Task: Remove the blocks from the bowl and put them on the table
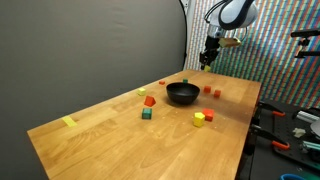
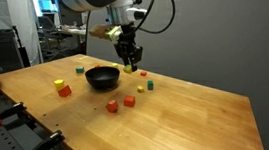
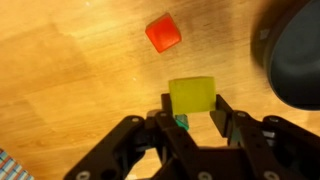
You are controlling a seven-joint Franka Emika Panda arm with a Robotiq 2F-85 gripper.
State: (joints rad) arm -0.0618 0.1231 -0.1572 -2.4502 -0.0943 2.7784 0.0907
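Note:
My gripper should go down next toward the bare wood between the red and green blocks and let go of the yellow block there, because that spot beside the bowl (image 1: 182,94) is open.
In the wrist view my gripper (image 3: 191,112) is shut on a yellow block (image 3: 191,95), held above the table (image 3: 70,70). A red block (image 3: 163,32) lies on the wood just ahead of it, and the black bowl (image 3: 295,60) shows at the right edge. In one exterior view the gripper (image 1: 207,60) (image 2: 131,63) hangs over the table behind the bowl (image 1: 182,94) (image 2: 101,78), and in the other to the right of it. On the table around the bowl lie an orange block (image 1: 150,101), a green block (image 1: 147,114), a yellow block (image 1: 199,118) and red blocks (image 1: 207,89) (image 2: 112,107). I can see into only part of the bowl.
A yellow tape strip (image 1: 68,122) lies near one corner of the table. A dark curtain (image 1: 90,40) stands behind the table in an exterior view. Tools and clutter (image 1: 290,125) sit beyond one table edge, and shelving with equipment (image 2: 2,41) stands beyond another.

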